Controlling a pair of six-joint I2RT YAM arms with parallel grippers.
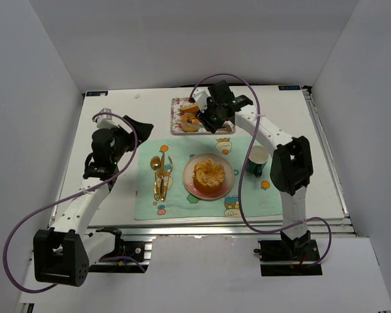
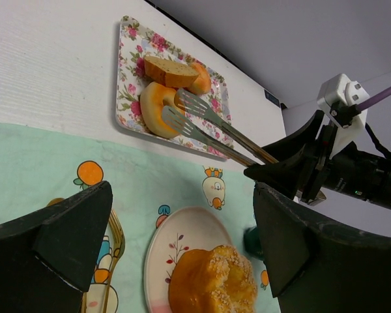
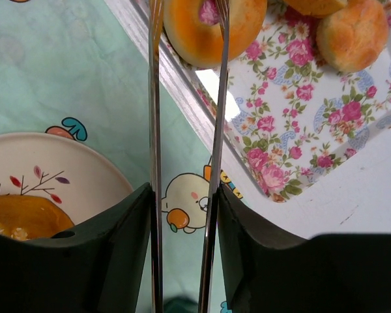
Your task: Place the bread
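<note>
The right gripper should next lower the metal tongs and ease back over the ring bread's near rim (image 1: 190, 129) (image 3: 182, 39), then close on the tongs, because the arms of the tongs are still apart.
A ring-shaped bread (image 1: 190, 124) lies on the floral tray (image 1: 215, 128) at the back, beside a slice (image 2: 169, 72) and a round roll (image 2: 201, 81). My right gripper (image 1: 216, 109) is open, with metal tongs (image 2: 208, 127) spread between its fingers. The tong tips sit over the ring bread (image 2: 153, 107), which rests on the tray (image 2: 131, 91). In the right wrist view the tong arms (image 3: 215, 130) run from my gripper (image 3: 184, 195) to the ring bread (image 3: 182, 36). My left gripper (image 1: 120, 138) is open and empty above the mat (image 2: 182, 195).
A pale plate (image 1: 229, 171) with a sugared bun (image 1: 208, 173) sits mid-mat (image 1: 156, 202). Gold cutlery (image 1: 159, 173) lies left of it, and a green mug (image 1: 257, 160) stands to its right. White walls enclose the table.
</note>
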